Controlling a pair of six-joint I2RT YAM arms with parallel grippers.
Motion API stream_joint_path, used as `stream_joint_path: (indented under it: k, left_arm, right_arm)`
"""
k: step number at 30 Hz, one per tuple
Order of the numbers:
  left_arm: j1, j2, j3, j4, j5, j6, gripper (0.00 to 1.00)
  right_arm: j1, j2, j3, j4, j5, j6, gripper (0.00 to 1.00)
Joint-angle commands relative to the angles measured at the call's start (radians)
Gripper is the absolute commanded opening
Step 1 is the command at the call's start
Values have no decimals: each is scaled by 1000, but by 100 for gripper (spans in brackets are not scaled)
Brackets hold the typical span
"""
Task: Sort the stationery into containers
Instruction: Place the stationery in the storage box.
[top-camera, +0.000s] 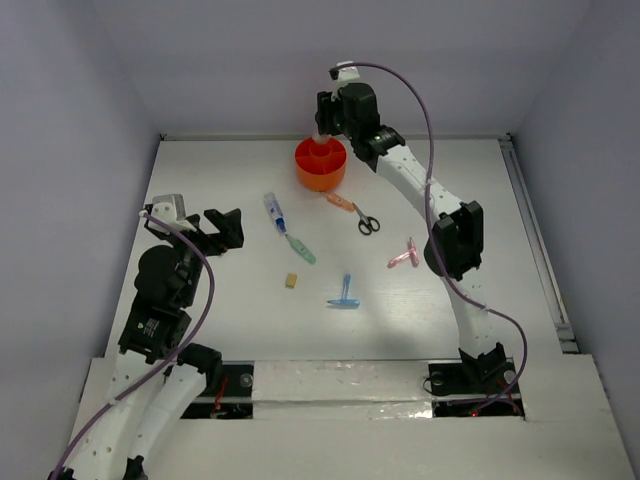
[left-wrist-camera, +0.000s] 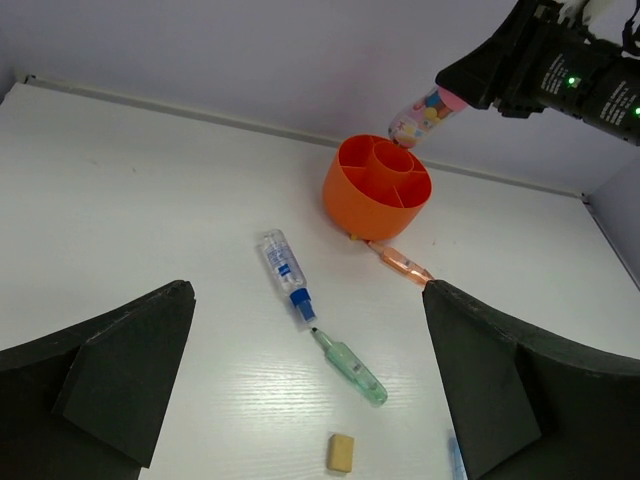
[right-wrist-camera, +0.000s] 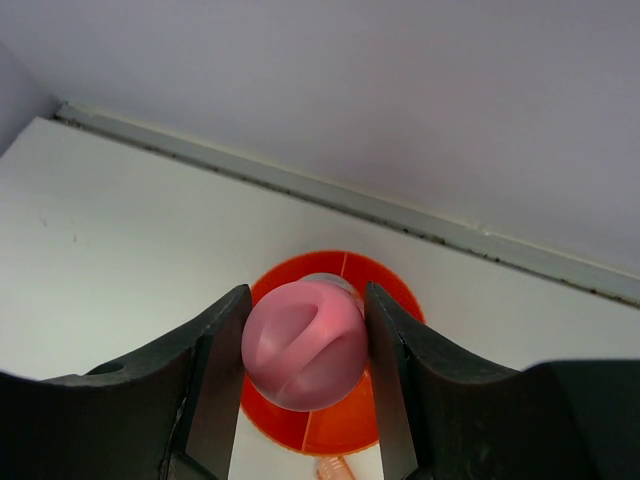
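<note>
I will lower the glue bottle (right-wrist-camera: 303, 345) with my right gripper into the orange tub's round middle cup below it and let go, because that cup is open.
My right gripper (top-camera: 324, 128) is shut on the pink-capped glue bottle (right-wrist-camera: 303, 345) and holds it at a slant, its lower end over the orange tub (top-camera: 320, 166); the bottle (left-wrist-camera: 424, 114) is tilted above the tub's far rim (left-wrist-camera: 377, 186). On the table lie the blue pen (top-camera: 275, 212), the green piece (top-camera: 301, 250), the tan eraser cube (top-camera: 291, 281), the light-blue T-shaped piece (top-camera: 344, 295), the pink piece (top-camera: 404, 256) and the black-handled scissors (top-camera: 368, 223). My left gripper (top-camera: 226, 228) is open and empty, left of the pen.
An orange marker (top-camera: 340, 203) lies between the tub and the scissors. White walls close the table at the back and both sides. A metal rail (top-camera: 535, 240) runs along the right edge.
</note>
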Motion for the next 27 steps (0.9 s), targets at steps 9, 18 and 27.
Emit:
stream_joint_path:
  k: [9, 18, 27]
  left_arm:
    - [-6, 8, -2, 53, 11, 13, 99]
    - [3, 7, -2, 51, 7, 10, 99]
    - [13, 7, -2, 53, 7, 8, 99]
  right_arm:
    - [-4, 6, -33, 73, -16, 5, 8]
    - [-4, -3, -107, 95, -23, 17, 11]
    - [-4, 3, -54, 89, -39, 13, 78]
